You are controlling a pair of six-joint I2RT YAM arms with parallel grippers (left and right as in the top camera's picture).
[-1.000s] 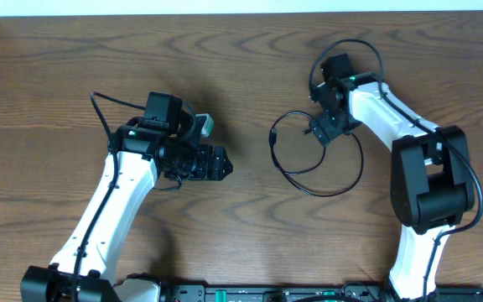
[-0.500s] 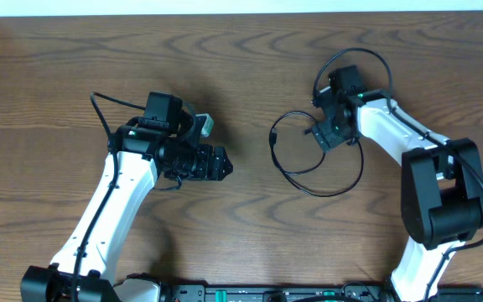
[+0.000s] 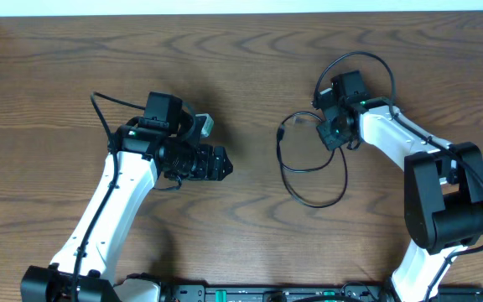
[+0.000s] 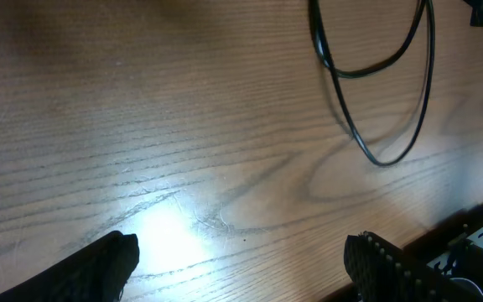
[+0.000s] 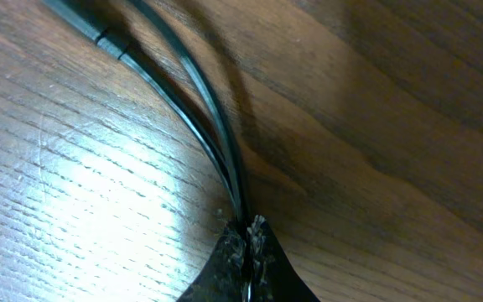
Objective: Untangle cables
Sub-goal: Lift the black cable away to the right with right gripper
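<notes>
I will carry the cable up and to the right in the overhead view with my right gripper, toward the white bit, to release it, as its fingers pinch both pieces of the cable.
A thin black cable (image 3: 280, 149) lies in loose loops on the wooden table, right of centre, with a small plug end (image 3: 284, 131) at its upper left. My right gripper (image 3: 331, 132) is at the top of the loops. In the right wrist view its fingertips (image 5: 246, 233) are pressed together, shut on two strands of the black cable (image 5: 193, 99). My left gripper (image 3: 225, 165) is open to the left of the cable and apart from it. The left wrist view shows the wide-spread left gripper (image 4: 241, 268) holding nothing and the cable loop (image 4: 343, 74) beyond.
Thicker black wires (image 3: 355, 59) arc from the right arm and another (image 3: 101, 113) from the left arm. The table's far edge (image 3: 241, 10) runs along the top. A black rail (image 3: 267, 294) sits at the front edge.
My right gripper has closed on the cable and drawn it slightly up and right; the loops have narrowed and shifted. The left arm has not moved.
</notes>
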